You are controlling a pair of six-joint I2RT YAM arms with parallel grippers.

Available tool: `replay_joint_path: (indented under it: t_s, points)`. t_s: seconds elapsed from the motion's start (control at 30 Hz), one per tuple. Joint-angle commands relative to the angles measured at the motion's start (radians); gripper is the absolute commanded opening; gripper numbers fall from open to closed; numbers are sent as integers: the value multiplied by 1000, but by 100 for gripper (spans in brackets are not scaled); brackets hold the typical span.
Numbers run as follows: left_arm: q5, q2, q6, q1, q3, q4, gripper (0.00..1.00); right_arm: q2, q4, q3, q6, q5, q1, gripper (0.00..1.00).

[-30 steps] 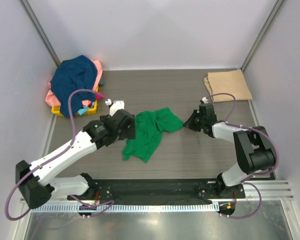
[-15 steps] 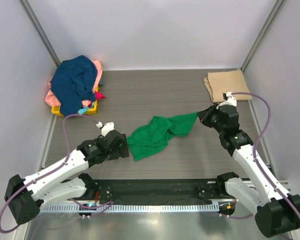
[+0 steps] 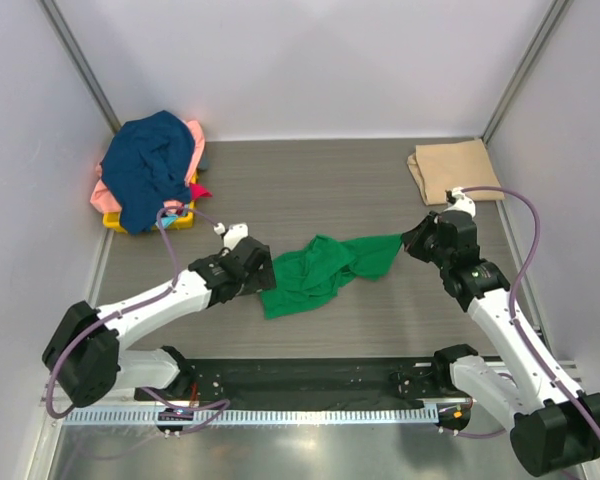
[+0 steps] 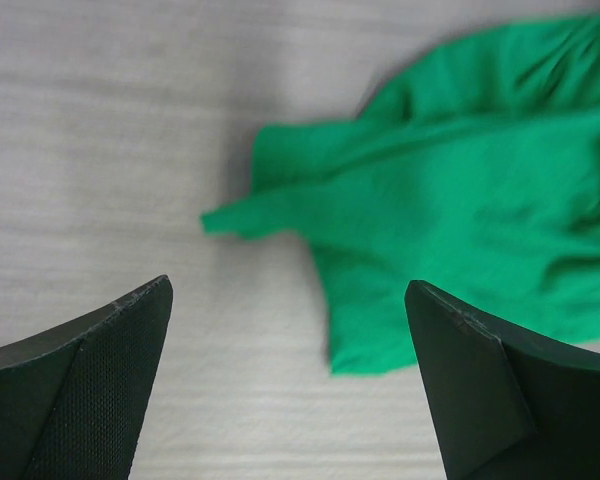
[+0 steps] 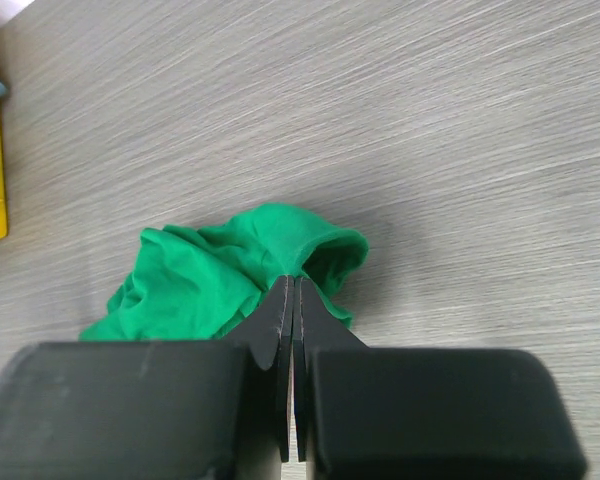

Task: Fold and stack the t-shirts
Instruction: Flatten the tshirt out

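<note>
The narrow pointed end of the green t-shirt is still beyond the open fingers of my left gripper, so I will next move my left gripper down and ease it outward over that end.
A bright green t-shirt point(image 3: 325, 268) lies crumpled in the middle of the table. My right gripper point(image 3: 408, 242) is shut on its right edge, the cloth point(image 5: 235, 275) bunched at the fingertips. My left gripper point(image 3: 265, 285) stands open just left of the shirt's lower corner point(image 4: 380, 330), with part of the cloth between its fingers point(image 4: 100, 370). A folded tan t-shirt point(image 3: 455, 170) lies at the back right. A navy t-shirt point(image 3: 150, 165) tops a heap with salmon pink cloth point(image 3: 105, 197) at the back left.
The heap sits in a yellow bin point(image 3: 185, 217) at the back left corner. White walls close the table on three sides. A black rail point(image 3: 300, 380) with both arm bases runs along the near edge.
The right gripper dragged the green shirt's edge to the right, stretching it out. The left gripper swung down to the shirt's left corner.
</note>
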Motion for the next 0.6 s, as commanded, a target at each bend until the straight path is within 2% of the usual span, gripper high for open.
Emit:
replay_joint_path:
  t_s: [0.0, 0.13, 0.23, 0.4, 0.53, 0.57]
  points:
    - [-22, 46, 27, 43, 63, 96, 99, 7, 4, 55, -26, 28, -6, 1]
    - [52, 118, 63, 106, 43, 200, 85, 20, 4, 57, -31, 25, -7, 1]
    - [124, 151, 85, 161, 32, 237, 82, 27, 6, 60, -40, 25, -7, 1]
    - [195, 179, 80, 177, 18, 263, 78, 41, 6, 65, -54, 30, -12, 1]
    - [232, 180, 47, 178, -6, 280, 62, 58, 4, 71, -57, 28, -15, 1]
    - [244, 177, 33, 178, -11, 285, 61, 63, 4, 72, -57, 28, -15, 1]
